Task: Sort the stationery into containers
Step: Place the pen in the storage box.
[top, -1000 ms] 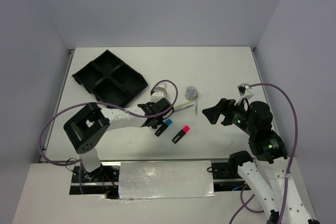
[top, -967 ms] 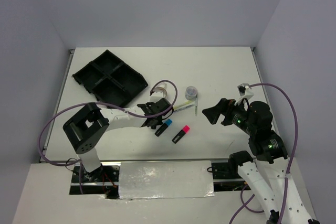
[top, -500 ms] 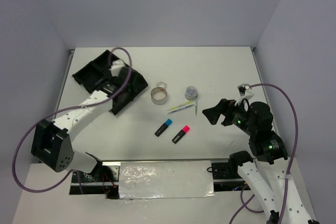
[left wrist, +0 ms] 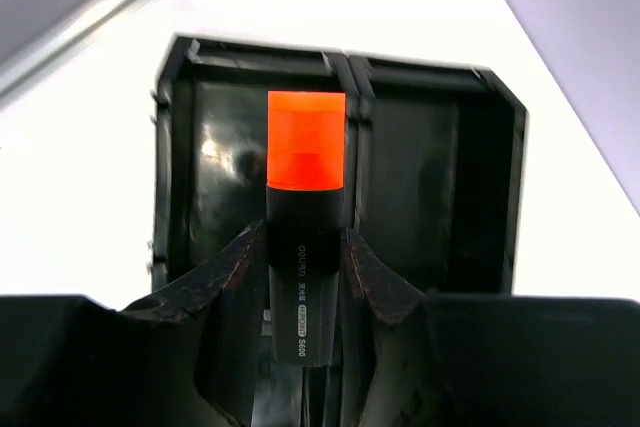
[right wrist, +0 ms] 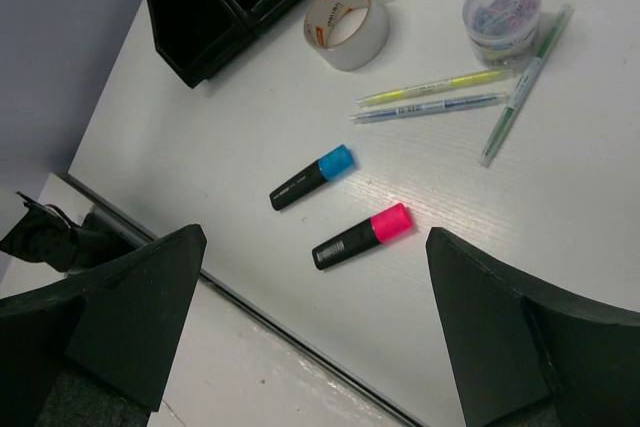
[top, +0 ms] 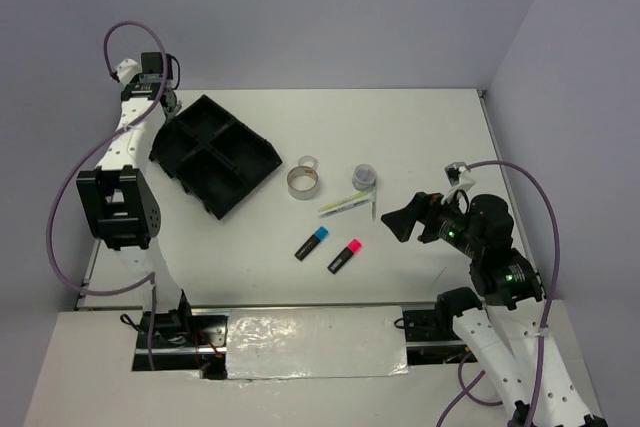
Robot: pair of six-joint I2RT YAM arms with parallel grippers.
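I need to lower my left gripper and move it to the left in the wrist view first to get over one section of the tray, because the highlighter's black body overlaps the tray's divider.
My left gripper (top: 168, 103) is at the far left corner of the black tray (top: 258, 169), above its back edge. In the left wrist view the gripper (left wrist: 303, 247) is shut on the orange-capped highlighter (left wrist: 306, 142), which points over the tray's compartments (left wrist: 340, 62). The blue highlighter (top: 313, 243), the pink highlighter (top: 344, 255), the greyish tape roll (top: 305, 183), the smaller clear roll (top: 309, 162) and the thin pens (top: 345, 205) lie on the table. My right gripper (top: 405, 219) is open and empty, raised to the right of them (right wrist: 315, 242).
A small round tub of clips (top: 365, 176) stands by the pens, with a green pen (top: 374, 207) beside it. The right wrist view shows the pink highlighter (right wrist: 362, 235), blue highlighter (right wrist: 312, 176), tape roll (right wrist: 346, 23) and the table's near edge.
My left arm has swung from the table's middle, across the tray, to the tray's far left corner with the orange highlighter in its grip. The right arm has barely moved.
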